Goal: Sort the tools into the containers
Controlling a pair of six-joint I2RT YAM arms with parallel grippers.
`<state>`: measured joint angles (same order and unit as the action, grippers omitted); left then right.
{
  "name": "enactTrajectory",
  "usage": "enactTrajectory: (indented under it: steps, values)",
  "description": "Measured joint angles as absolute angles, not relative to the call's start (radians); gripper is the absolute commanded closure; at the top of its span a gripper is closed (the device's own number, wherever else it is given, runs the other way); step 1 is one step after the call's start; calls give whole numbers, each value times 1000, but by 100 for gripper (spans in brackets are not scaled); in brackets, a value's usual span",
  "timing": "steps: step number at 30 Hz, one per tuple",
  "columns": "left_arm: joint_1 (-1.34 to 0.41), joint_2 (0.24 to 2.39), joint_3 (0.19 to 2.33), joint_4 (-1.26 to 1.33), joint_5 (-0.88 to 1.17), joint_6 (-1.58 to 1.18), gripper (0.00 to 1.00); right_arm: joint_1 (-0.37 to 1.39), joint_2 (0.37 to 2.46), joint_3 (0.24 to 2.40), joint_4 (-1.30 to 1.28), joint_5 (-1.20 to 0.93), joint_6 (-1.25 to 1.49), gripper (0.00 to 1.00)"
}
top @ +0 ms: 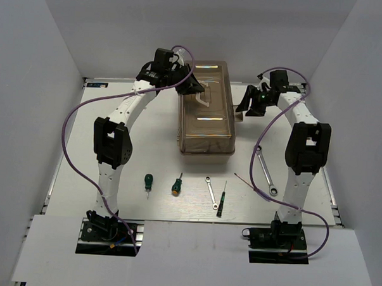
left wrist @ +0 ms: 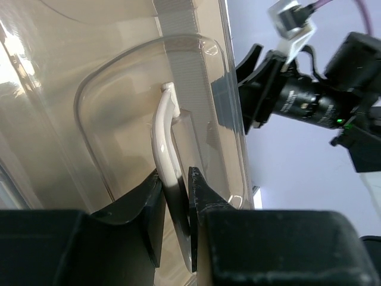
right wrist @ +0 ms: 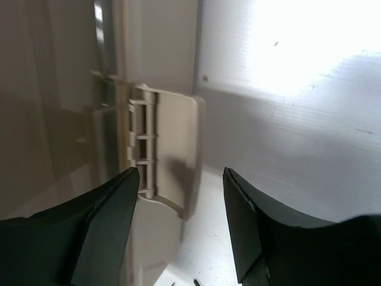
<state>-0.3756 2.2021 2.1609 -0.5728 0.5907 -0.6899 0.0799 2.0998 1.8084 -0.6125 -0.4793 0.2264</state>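
The left gripper lifts the handle and swings to the left in the top view, past the toolbox's edge next, since the lid stands closed.
The toolbox [top: 206,112] with its translucent brown lid stands closed at the table's middle back. My left gripper [top: 194,89] is over the lid and shut on the white carry handle [left wrist: 164,143]; in the left wrist view the gripper [left wrist: 177,182] pinches the handle bar. My right gripper [top: 246,107] is at the box's right side, open, its jaws [right wrist: 181,179] either side of the beige side latch [right wrist: 169,152] without touching it. Two green-handled screwdrivers [top: 149,181] [top: 176,184], a small wrench [top: 211,192], a black precision screwdriver [top: 221,199] and a larger wrench [top: 266,173] lie near the front.
A thin dark-red tool [top: 245,181] lies just left of the larger wrench. White enclosure walls stand on three sides. My right arm's column [top: 304,154] stands beside the larger wrench. My right gripper [left wrist: 262,89] shows beyond the box's edge in the left wrist view.
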Motion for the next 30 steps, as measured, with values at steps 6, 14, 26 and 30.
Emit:
enactTrajectory:
  steps: [6,14,26,30]
  values:
    - [-377,2202,2163,-576,588,-702,99,67,2154,1772,-598,-556,206,67]
    - [-385,2222,2229,-636,561,-707,100,31,2165,1762,-569,-696,227,100]
    - [-336,2190,2241,-691,563,-710,100,6,2151,1731,-540,-702,244,100]
    - [-270,2112,2218,-723,562,-691,100,-4,2131,1704,-526,-698,245,100]
